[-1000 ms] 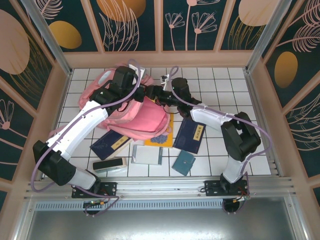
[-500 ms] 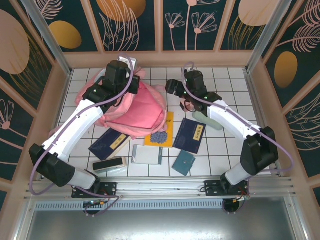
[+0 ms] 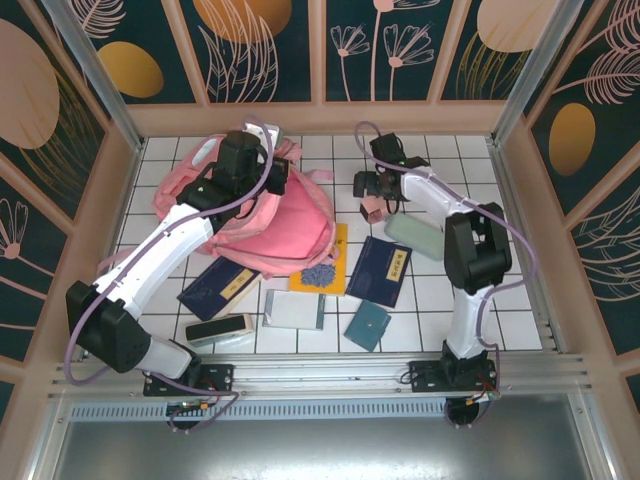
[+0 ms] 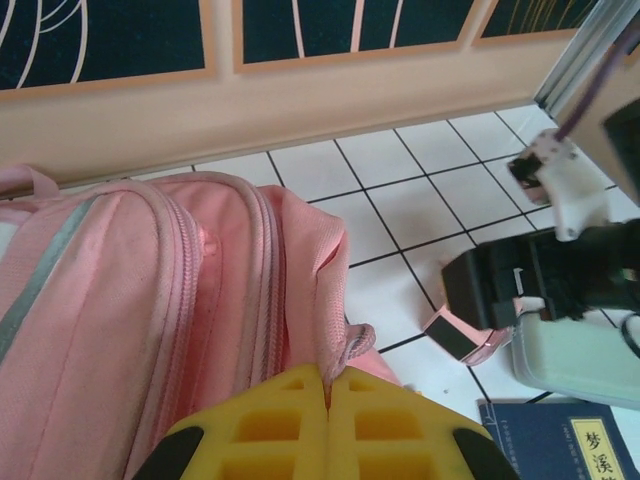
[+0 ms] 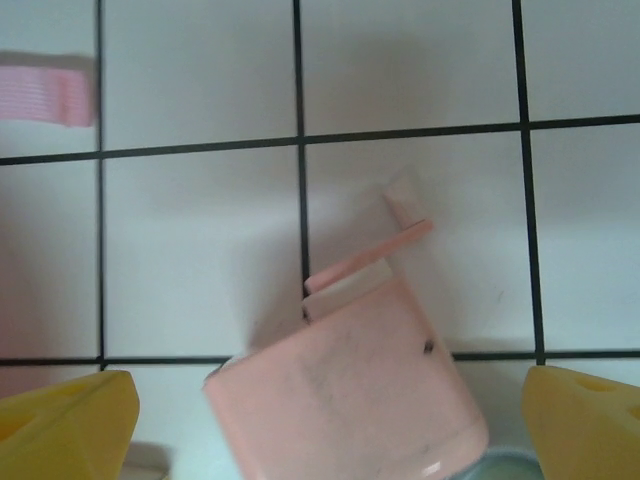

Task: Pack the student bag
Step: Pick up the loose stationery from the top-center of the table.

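Observation:
The pink box [image 3: 373, 211] lies at an angle, so next I need to turn my right gripper to match the box's sides, then lower around it and close.
The student bag [image 3: 285, 225], a big pink backpack, lies at the back left of the tiled table; its zips and a pale stripe show in the left wrist view [image 4: 150, 320]. My left gripper [image 3: 283, 180] is shut on a fold of the bag's pink fabric, pinched between the yellow fingers [image 4: 327, 390]. My right gripper [image 3: 375, 197] hangs open just above a small pink box [image 3: 373, 211]. In the right wrist view the box [image 5: 350, 385] sits between the spread yellow fingertips [image 5: 65, 420], which stay apart from it.
A pale green case [image 3: 413, 238] lies right of the pink box. Two dark blue books [image 3: 380, 270] [image 3: 222, 288], a yellow book [image 3: 325, 262], a silver pouch [image 3: 293, 310], a teal notebook [image 3: 367, 325] and a black bar [image 3: 218, 330] lie in front. Wooden walls ring the table.
My right arm has pulled away from the bag and swung right and back, ending over the small pink box. My left gripper keeps its hold and the bag has shifted slightly.

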### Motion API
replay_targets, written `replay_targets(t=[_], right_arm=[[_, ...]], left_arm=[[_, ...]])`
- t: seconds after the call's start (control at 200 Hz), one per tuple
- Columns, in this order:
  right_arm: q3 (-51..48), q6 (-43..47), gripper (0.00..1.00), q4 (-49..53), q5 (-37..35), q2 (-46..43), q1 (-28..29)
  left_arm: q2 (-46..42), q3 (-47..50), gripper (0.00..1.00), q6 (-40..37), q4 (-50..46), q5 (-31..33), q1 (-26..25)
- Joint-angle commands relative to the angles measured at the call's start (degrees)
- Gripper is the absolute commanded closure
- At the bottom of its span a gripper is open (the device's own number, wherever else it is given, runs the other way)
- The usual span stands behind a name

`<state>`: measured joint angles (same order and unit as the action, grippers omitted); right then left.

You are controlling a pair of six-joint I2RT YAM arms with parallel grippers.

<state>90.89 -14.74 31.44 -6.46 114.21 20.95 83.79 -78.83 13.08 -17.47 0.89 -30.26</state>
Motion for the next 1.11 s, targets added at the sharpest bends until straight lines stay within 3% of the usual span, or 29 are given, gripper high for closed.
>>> replay_targets(t=[0.0,0.07,0.145,0.225,0.42,0.586,1.101], right_arm=[[5.02,-0.31,0.01,7.14,-1.00,2.23,-0.99],[6.75,-9.20,0.02,9.43,-3.45,2.76,-1.09],[10.10,-26.31,0.02,15.85,-7.04,2.99,-1.13],[14.19,-38.83,0.01,22.50,-4.80,3.22,-0.36],[19.00,-57.20,0.01,28.84,-3.08,4.46,2.78],[22.74,-62.86,0.01,33.09,-1.26,9.71,3.43],[15.01,-65.84,0.03,23.38,1.03,12.00,1.94]], left_arm=[[-2.93,0.92,1.00,1.14,7.05,-0.89,0.55],[-3.17,1.09,1.00,1.52,7.02,-0.97,0.53],[-3.36,1.46,1.00,1.94,7.32,-1.10,0.55],[-3.54,1.92,1.00,2.20,7.80,-1.40,0.52],[-3.71,2.18,1.00,2.43,8.25,-1.33,0.56],[-4.12,2.58,1.00,2.55,8.59,-1.06,0.54],[-4.59,3.42,1.00,2.81,9.56,-1.77,0.47]])
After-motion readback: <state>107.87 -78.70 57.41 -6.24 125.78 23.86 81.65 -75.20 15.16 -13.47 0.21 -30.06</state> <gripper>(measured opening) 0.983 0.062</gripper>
